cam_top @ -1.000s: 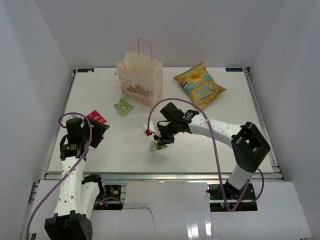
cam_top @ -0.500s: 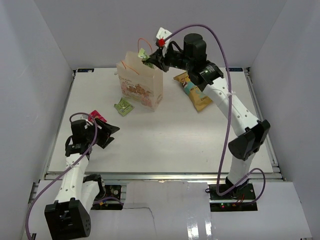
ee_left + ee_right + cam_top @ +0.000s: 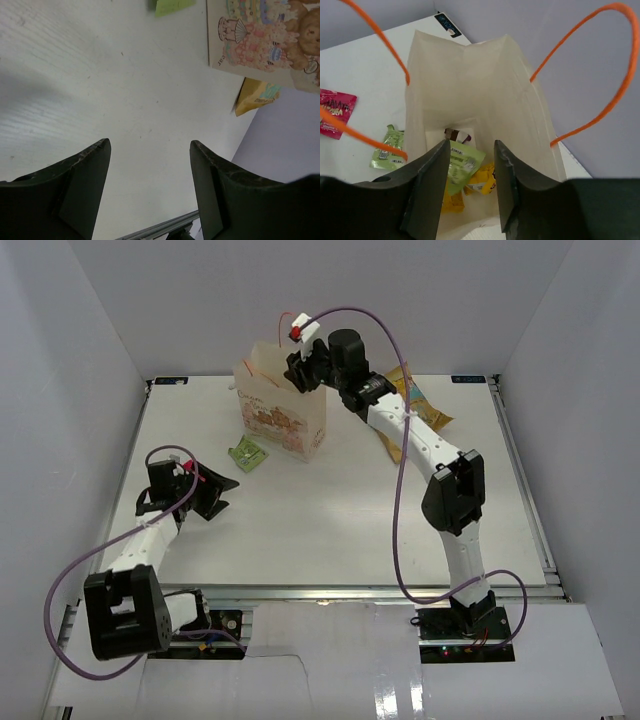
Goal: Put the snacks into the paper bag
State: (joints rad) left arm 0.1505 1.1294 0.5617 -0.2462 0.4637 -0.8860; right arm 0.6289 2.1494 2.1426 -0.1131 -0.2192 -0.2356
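The left gripper will move outward and down onto the green packet's edge farthest from the bag, because that edge is below the gripper's fingers and outward of them.
The cream paper bag (image 3: 283, 408) stands upright at the back of the table. My right gripper (image 3: 300, 368) hovers over its mouth, open and empty. In the right wrist view the gripper (image 3: 471, 147) looks down into the bag (image 3: 470, 75), where a green packet (image 3: 462, 162), a yellow pack (image 3: 485, 182) and a purple-brown packet (image 3: 457, 135) lie. A second green packet (image 3: 246, 453) lies on the table left of the bag. A red packet (image 3: 335, 112) lies further left, next to my left gripper (image 3: 218, 498), which is open and empty. The crisp bag (image 3: 425, 410) is partly hidden behind the right arm.
The orange cord handles (image 3: 620, 60) arch up on both sides of my right fingers. The left wrist view shows bare table, the bag's printed side (image 3: 265, 45) and the crisp bag (image 3: 255, 95) beyond it. White walls close in the table.
The right arm carried a green packet from the table's middle up over the bag; its jaws are now open and the packet lies inside. The left arm shifted slightly.
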